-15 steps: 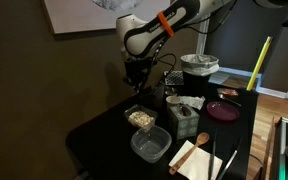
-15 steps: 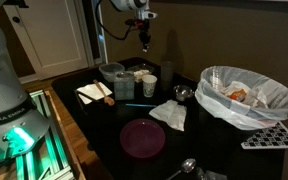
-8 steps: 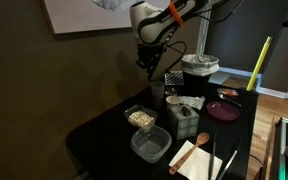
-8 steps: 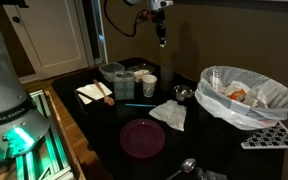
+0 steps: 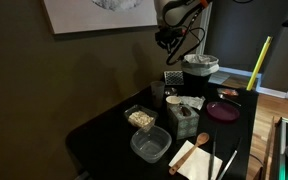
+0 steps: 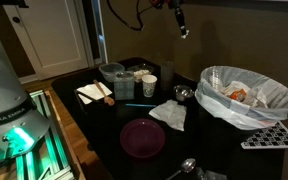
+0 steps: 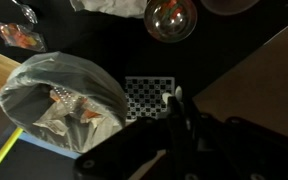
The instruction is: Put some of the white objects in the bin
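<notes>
The bin's opening (image 6: 249, 93) (image 7: 68, 105) is below my gripper and to its left in the wrist view. Next I will move over it, then release the bit from high above.
My gripper (image 5: 169, 40) (image 6: 182, 27) hangs high in the air, close beside the bin and above its rim. In the wrist view its fingers (image 7: 175, 97) are pressed together, with a small pale bit at the tips. The bin (image 5: 198, 76) (image 6: 210, 96) (image 7: 106, 78) is dark and lined with a crumpled white bag; it lies just left of the fingertips in the wrist view. The heap of white objects (image 5: 140, 118) fills a clear tub near the table's front, far below the gripper.
A black-and-white grid tray (image 7: 144, 95) (image 5: 172, 77) lies beside the bin, under the fingertips. Also on the table are a purple plate (image 5: 222, 110) (image 6: 142, 138), a green box (image 5: 182, 122), an empty clear tub (image 5: 150, 146), a pale sheet (image 5: 194, 157) with a wooden spoon and a metal bowl (image 7: 171, 17).
The gripper has risen from just above the tub of white objects and travelled across the table to beside the bin, staying shut.
</notes>
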